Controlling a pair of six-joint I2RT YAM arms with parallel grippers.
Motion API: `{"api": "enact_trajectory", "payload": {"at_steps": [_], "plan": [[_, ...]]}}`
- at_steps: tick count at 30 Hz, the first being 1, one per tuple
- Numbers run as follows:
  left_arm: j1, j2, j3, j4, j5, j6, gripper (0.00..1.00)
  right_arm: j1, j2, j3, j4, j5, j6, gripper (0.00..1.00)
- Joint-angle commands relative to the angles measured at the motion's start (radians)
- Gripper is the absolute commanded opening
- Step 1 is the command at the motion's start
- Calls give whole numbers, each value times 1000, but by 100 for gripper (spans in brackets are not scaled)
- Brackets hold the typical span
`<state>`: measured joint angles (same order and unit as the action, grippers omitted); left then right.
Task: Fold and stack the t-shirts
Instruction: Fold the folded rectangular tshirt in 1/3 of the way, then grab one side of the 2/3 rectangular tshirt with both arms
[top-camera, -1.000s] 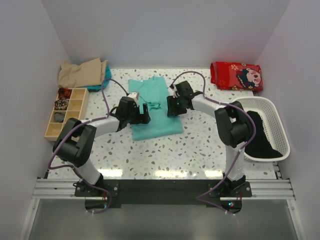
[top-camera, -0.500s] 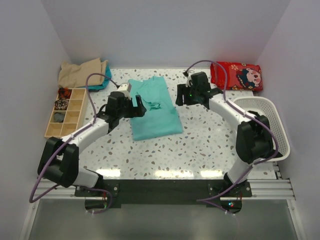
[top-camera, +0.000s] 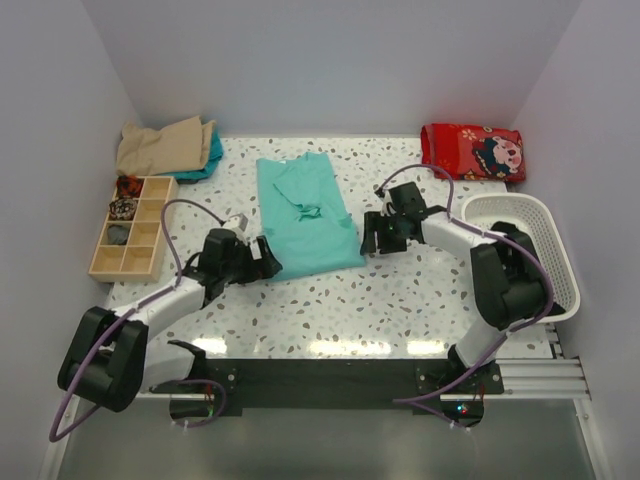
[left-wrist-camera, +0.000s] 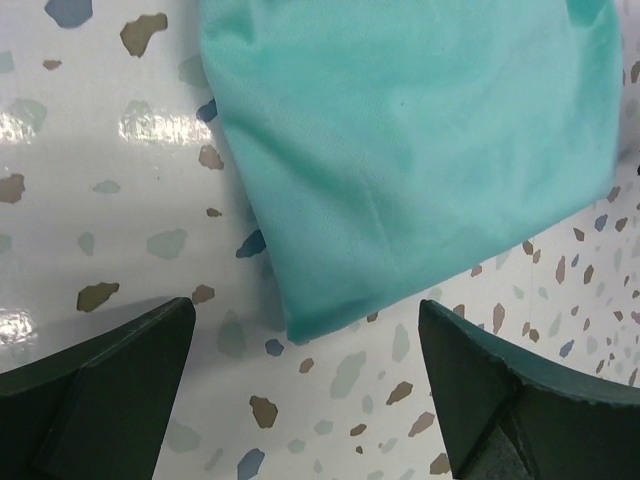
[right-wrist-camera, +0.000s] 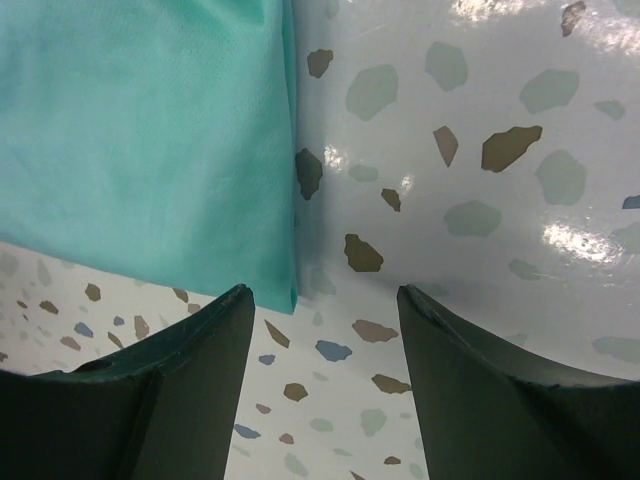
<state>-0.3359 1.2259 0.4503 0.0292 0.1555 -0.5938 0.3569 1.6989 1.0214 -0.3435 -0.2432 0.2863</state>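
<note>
The right gripper moves down and shifts onto the t-shirt's basket-side near corner (top-camera: 363, 264) (right-wrist-camera: 284, 298) next, since that lies below it and to its left in the top view.
A teal-green t-shirt (top-camera: 308, 215) lies folded into a long strip in the middle of the table. My left gripper (top-camera: 268, 263) is open just off its near left corner. In the left wrist view that corner of the t-shirt (left-wrist-camera: 400, 140) points down between the wide-spread jaws of the left gripper (left-wrist-camera: 306, 303), which hold nothing. My right gripper (top-camera: 371, 237) is open beside the near right corner. In the right wrist view the t-shirt's edge (right-wrist-camera: 150, 130) ends by the left finger of the right gripper (right-wrist-camera: 322, 290). A tan t-shirt (top-camera: 160, 145) sits at the back left. A black one (top-camera: 517, 268) lies in the basket.
A white basket (top-camera: 555, 225) stands at the right edge. A red printed cloth (top-camera: 472, 150) lies at the back right. A wooden compartment tray (top-camera: 132, 225) sits at the left, with a teal cloth (top-camera: 210, 155) under the tan shirt behind it.
Both arms have come back from the t-shirt's middle to its near corners. The left one pulled toward the front; the right one swung out, then down. The t-shirt has not moved.
</note>
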Motion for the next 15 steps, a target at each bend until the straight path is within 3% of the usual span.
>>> {"api": "enact_trajectory", "payload": {"at_steps": [1, 10, 15], "plan": [[5, -39, -47, 52, 58, -38, 97, -10, -15, -14, 64, -111, 30, 64], [1, -5, -176, 224, 197, -110, 88, -12, 90, -6, 78, -223, 54, 62], [3, 70, -185, 325, 229, -133, 71, -10, 117, -9, 101, -275, 74, 60]]}}
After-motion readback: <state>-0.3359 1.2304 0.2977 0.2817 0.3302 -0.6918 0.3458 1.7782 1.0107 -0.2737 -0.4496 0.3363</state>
